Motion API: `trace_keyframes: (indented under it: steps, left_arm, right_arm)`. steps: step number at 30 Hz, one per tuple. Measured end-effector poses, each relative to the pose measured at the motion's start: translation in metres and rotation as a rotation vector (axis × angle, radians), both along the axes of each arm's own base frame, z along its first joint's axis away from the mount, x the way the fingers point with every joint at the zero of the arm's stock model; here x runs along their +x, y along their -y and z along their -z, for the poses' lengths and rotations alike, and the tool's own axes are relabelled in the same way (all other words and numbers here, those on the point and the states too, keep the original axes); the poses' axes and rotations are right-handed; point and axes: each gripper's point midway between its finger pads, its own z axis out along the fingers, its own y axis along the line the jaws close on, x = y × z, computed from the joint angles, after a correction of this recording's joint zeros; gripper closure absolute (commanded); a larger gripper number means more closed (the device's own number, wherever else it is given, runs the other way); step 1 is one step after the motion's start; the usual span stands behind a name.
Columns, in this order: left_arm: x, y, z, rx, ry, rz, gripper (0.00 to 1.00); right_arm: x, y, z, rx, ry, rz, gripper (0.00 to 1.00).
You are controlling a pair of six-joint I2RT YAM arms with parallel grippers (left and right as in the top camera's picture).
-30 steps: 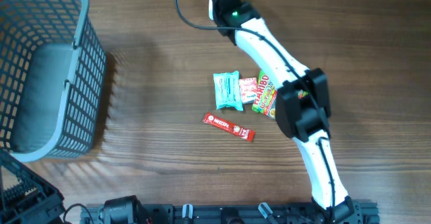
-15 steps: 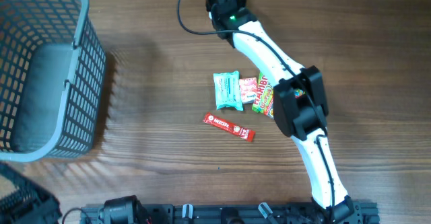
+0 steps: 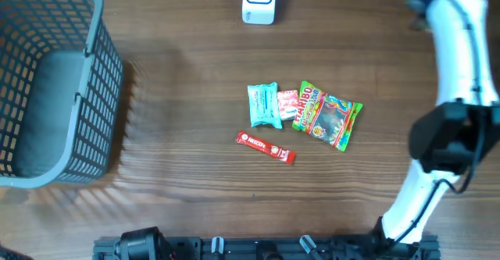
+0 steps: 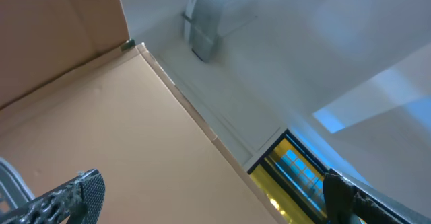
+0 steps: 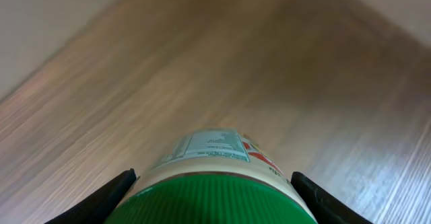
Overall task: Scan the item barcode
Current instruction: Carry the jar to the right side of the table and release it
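Note:
The right gripper will next pull the container (image 5: pixel 215 173) back and down, clear of the sweets bag, to release it, because the tabletop beneath the arm is below and back.
The item is a round container (image 5: pixel 215 173) with a ribbed green lid and a cream label bearing a printed table. In the right wrist view it lies between the two black fingers (image 5: pixel 111 196) of my right gripper (image 5: pixel 214 187), which is shut on its sides well above the wooden table. No barcode shows on the side facing the camera. In the overhead view the right arm (image 3: pixel 461 49) reaches up the far right edge, its gripper blurred at the top right corner. My left gripper (image 4: pixel 209 196) is open, holds nothing, and points up at a ceiling.
A white box-shaped device (image 3: pixel 258 1) sits at the table's top middle. A green-and-white packet (image 3: pixel 264 105), a small red packet (image 3: pixel 287 104), a colourful sweets bag (image 3: pixel 328 118) and a red bar (image 3: pixel 266 147) lie mid-table. A grey mesh basket (image 3: pixel 98 96) fills the left.
The right arm has swung from the top middle of the table to the far right edge, uncovering the white device and the sweets bag. The left arm's black parts have mostly left the overhead view, still showing at its bottom left edge.

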Motion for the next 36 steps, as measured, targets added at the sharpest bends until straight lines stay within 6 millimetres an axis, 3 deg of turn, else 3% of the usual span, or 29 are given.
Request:
trace_keyframes:
  steps: [3,5,6,8,10,11,12,13,15,19,21,24,26,29,31,33,35,36]
  left_arm:
    - [-0.002,-0.009,0.005,-0.037,-0.010,-0.042,0.00]
    - [0.001,-0.016,0.014,-0.070,-0.046,-0.077,0.00]
    - [0.004,-0.025,0.027,-0.106,-0.099,-0.119,0.00]
    - [0.012,-0.033,0.049,-0.141,-0.197,-0.160,0.00]
    - [0.020,-0.037,0.073,-0.164,-0.306,-0.183,0.00]
    - [0.028,-0.039,0.098,-0.185,-0.415,-0.188,0.00]
    - [0.030,-0.040,0.106,-0.200,-0.441,-0.188,0.00]
    - [0.032,-0.040,0.114,-0.217,-0.465,-0.182,0.00]
    - [0.041,-0.042,0.130,-0.249,-0.504,-0.178,0.00]
    - [0.067,-0.047,0.166,-0.292,-0.592,-0.173,0.00]
    - [0.087,-0.048,0.196,-0.341,-0.644,-0.155,0.00]
    - [0.113,-0.047,0.225,-0.406,-0.653,-0.101,0.00]
    - [0.126,-0.045,0.231,-0.422,-0.632,-0.064,0.00]
    - [0.142,-0.040,0.246,-0.434,-0.636,-0.014,0.00]
    - [0.147,-0.039,0.256,-0.442,-0.656,-0.005,0.00]
    - [0.150,-0.039,0.263,-0.446,-0.671,0.002,0.00]
    - [0.155,-0.039,0.271,-0.448,-0.681,0.006,0.00]
    - [0.158,-0.039,0.277,-0.451,-0.685,0.007,0.00]
  right_arm:
    - [-0.026,0.069,0.026,0.103,0.007,0.139,0.53]
    - [-0.043,0.098,0.043,0.135,-0.002,0.204,0.52]
    - [-0.060,0.120,0.060,0.155,-0.015,0.255,0.51]
    - [-0.080,0.145,0.090,0.177,-0.026,0.316,0.48]
    - [-0.091,0.155,0.111,0.187,-0.029,0.344,0.48]
    - [-0.100,0.156,0.130,0.206,-0.050,0.355,0.47]
    - [-0.102,0.156,0.138,0.210,-0.052,0.355,0.41]
    - [-0.104,0.156,0.144,0.213,-0.056,0.351,0.21]
    - [-0.107,0.157,0.149,0.216,-0.068,0.339,0.01]
    - [-0.110,0.161,0.149,0.198,-0.110,0.275,0.01]
    - [-0.111,0.155,0.148,0.223,-0.133,0.245,0.00]
    - [-0.096,0.140,0.135,0.315,-0.079,0.172,0.00]
    - [-0.085,0.126,0.114,0.368,-0.011,0.119,0.00]
    - [-0.067,0.085,0.033,0.369,0.137,-0.040,0.00]
    - [-0.064,0.039,-0.020,0.339,0.185,-0.173,0.00]
    - [-0.070,-0.026,-0.063,0.312,0.191,-0.330,0.00]
    - [-0.084,-0.091,-0.080,0.309,0.146,-0.488,0.00]
    - [-0.099,-0.137,-0.083,0.327,0.090,-0.602,0.00]
